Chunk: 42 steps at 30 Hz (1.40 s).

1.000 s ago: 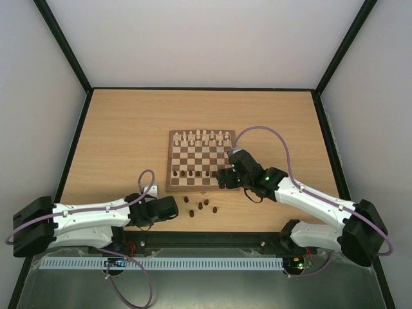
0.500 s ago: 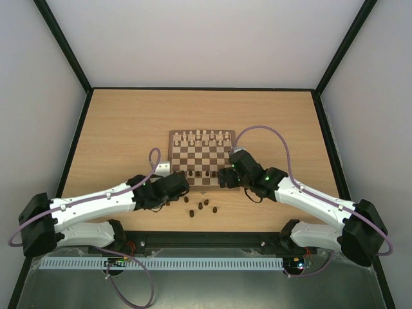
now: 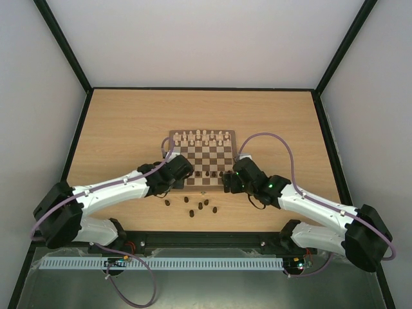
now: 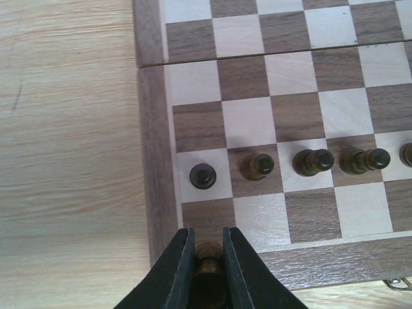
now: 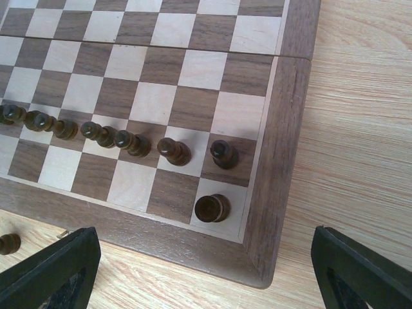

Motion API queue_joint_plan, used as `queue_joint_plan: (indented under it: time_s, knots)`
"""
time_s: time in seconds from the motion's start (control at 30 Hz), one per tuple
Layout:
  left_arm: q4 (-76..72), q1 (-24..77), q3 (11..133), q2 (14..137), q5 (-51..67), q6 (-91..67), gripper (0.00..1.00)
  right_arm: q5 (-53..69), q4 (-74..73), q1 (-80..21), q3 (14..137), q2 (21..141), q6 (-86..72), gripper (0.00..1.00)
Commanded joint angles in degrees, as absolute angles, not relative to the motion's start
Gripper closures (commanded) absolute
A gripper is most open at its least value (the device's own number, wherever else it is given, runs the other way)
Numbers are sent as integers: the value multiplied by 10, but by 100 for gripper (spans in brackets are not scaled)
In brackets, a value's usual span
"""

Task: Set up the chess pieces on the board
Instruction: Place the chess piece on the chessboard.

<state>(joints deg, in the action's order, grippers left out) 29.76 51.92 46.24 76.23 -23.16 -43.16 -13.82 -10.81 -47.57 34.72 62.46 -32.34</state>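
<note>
My left gripper should next lower the dark brown chess piece [image 4: 208, 256] straight down to the dark corner square of the board and then release it there.
The board [image 3: 203, 156] lies mid-table with a row of dark pawns [image 3: 207, 174] on its second near rank. My left gripper [image 3: 182, 170] hangs over the board's near-left corner [image 4: 154, 161]. In the left wrist view it [image 4: 208, 237] is shut on a dark brown chess piece [image 4: 208, 256], just short of the dark corner square; a pawn [image 4: 203, 176] stands one square beyond. My right gripper [image 3: 229, 183] stands open [image 5: 205, 257] at the near-right corner, straddling a dark piece [image 5: 212, 208] that stands free on the cream corner square.
Several loose dark pieces [image 3: 200, 206] lie on the table in front of the board; one [image 5: 9, 243] shows by the right gripper's left finger. Cream-white pieces [image 3: 199, 136] fill the far ranks. Black-framed walls enclose the table.
My left arm has swung from the near-left table up to the board's near-left corner, carrying the dark piece. The right gripper has drawn back slightly toward the near edge, staying open.
</note>
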Motion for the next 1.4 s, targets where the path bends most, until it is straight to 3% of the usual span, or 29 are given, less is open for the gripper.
queue_joint_plan:
  time_s: [0.0, 1.37]
  knots:
    - [265, 512, 477, 779, -217, -389, 95, -156, -94, -472, 335, 618, -334, 9]
    - [194, 512, 392, 784, -235, -415, 92, -167, -90, -473, 330, 625, -333, 7]
